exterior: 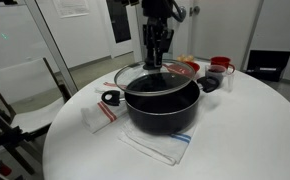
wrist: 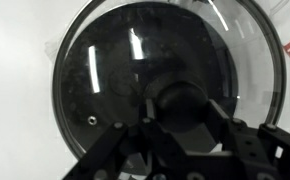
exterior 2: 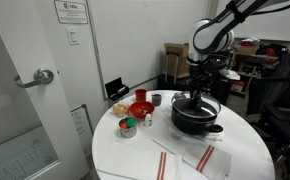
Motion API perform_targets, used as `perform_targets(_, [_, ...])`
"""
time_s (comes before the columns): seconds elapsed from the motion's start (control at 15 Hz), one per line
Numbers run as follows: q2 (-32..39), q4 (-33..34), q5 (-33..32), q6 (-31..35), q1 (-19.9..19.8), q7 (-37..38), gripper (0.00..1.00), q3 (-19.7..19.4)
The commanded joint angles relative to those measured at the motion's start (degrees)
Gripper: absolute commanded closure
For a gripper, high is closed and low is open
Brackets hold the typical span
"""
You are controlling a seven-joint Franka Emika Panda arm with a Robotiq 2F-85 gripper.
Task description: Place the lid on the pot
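Observation:
My gripper comes down with the lid onto the pot's opening (exterior: 163,98) (wrist: 151,80) next and releases the lid's knob there. The opening lies below my gripper, still partly uncovered.
The large black pot (exterior: 163,110) stands in the middle of the round white table and shows in both exterior views (exterior 2: 195,120). The glass lid (exterior: 135,75) with its metal rim sits over the pot's mouth, slightly tilted and shifted off-centre. My gripper (exterior: 156,58) comes straight down onto the lid's middle (exterior 2: 198,90). In the wrist view the lid (wrist: 105,70) fills the frame, and my gripper (wrist: 181,112) has a finger on each side of the black knob (wrist: 180,95), shut on it. The pot's interior shows dark through the glass.
The pot's small black ring-shaped handle juts out over a striped towel (exterior: 155,148). A red bowl (exterior 2: 140,109), red mug (exterior: 222,66), small cups and a tin (exterior 2: 128,127) stand on the table's far side. The table edge (exterior: 60,140) is near.

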Motion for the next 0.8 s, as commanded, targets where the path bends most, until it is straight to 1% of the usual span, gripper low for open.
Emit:
perform_targets(0.0, [1.2,2.5,0.4,-1.21,0.89,3.13,0.75,-1.21])
perform_targets(0.53, [6.06,7.57,1.06,-1.97,0.3,5.46,0.75,-1.39])
perform_targets(0.73, [7.33,8.47,1.53,-1.91,-0.22,5.69,0.75,-1.34])
